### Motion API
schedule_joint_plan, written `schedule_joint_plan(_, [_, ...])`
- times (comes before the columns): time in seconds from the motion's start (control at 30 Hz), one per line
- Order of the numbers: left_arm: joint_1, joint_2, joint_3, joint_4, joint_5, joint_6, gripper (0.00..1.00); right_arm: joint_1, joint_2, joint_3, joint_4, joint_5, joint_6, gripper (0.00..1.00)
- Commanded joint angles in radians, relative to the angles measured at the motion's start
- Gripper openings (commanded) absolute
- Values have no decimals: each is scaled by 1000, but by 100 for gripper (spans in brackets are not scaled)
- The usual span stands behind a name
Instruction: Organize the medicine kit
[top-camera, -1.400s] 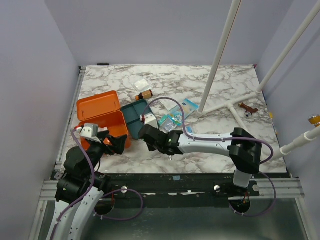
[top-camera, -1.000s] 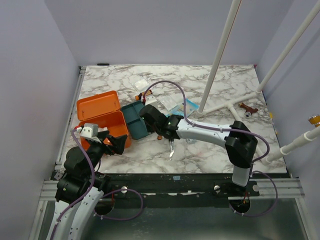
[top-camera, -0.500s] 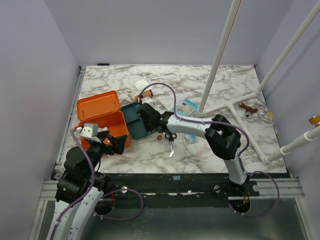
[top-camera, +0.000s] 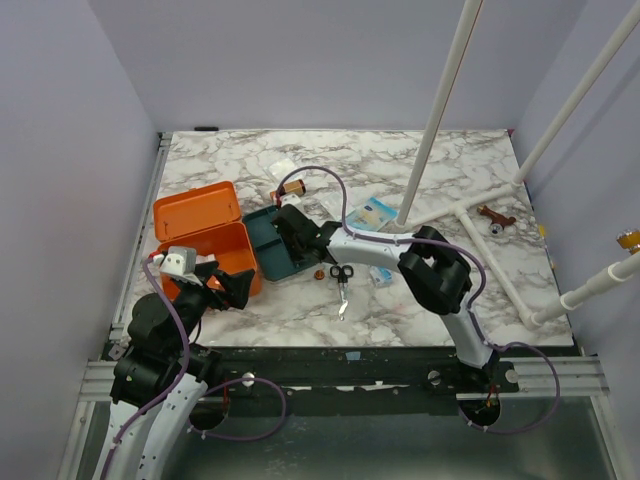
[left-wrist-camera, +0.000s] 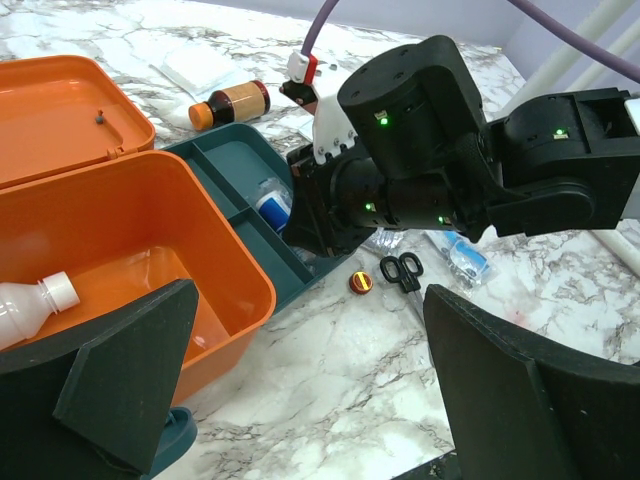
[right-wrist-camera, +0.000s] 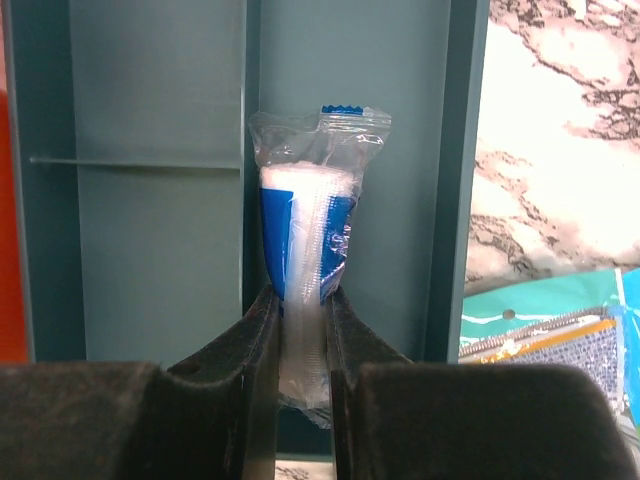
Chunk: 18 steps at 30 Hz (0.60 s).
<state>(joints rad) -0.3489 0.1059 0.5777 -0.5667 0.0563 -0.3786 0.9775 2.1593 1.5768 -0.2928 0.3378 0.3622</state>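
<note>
I will move my right gripper outward, away from the tray's divider, then open it over the tray's long section (top-camera: 286, 241) (right-wrist-camera: 352, 235), because the clear bag hangs close beside that divider.
The orange medicine kit (top-camera: 205, 240) stands open at the left, lid back, with a white bottle (left-wrist-camera: 30, 300) lying inside it (left-wrist-camera: 120, 240). Against its right side lies a dark teal compartment tray (top-camera: 272, 240). My right gripper (right-wrist-camera: 300, 300) is shut on a clear bag holding a blue-and-white packet (right-wrist-camera: 305, 230), and the bag points into the narrow compartment of the tray (right-wrist-camera: 160, 200). In the left wrist view the packet (left-wrist-camera: 272, 205) shows just left of the right gripper (left-wrist-camera: 300, 215). My left gripper (left-wrist-camera: 320, 380) hovers open over the marble in front of the kit, holding nothing.
Black scissors (top-camera: 341, 280) and a small orange cap (top-camera: 319, 273) lie just right of the tray. A brown bottle (top-camera: 292, 188), a white pouch (top-camera: 283, 168) and blue packets (top-camera: 375, 213) lie behind. White pipes (top-camera: 440, 110) cross the right side.
My right arm has swung left from the table's middle, carrying the bagged packet over the teal tray. The left arm has not moved.
</note>
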Motion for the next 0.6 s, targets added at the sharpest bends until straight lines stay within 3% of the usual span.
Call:
schedule_joint_plan(0.0, [4, 7, 17, 8, 4, -2, 98, -26, 52, 48, -4, -32, -21, 9])
schedule_joint_plan(0.2, [4, 7, 17, 8, 4, -1, 98, -44, 83, 84, -22, -62, -23, 12])
schedule_joint_plan(0.43, [4, 8, 17, 8, 4, 0, 98, -44, 54, 60, -31, -64, -9, 36])
schedule_joint_plan(0.57, [4, 11, 16, 8, 5, 1, 99, -44, 2, 48, -31, -62, -3, 45])
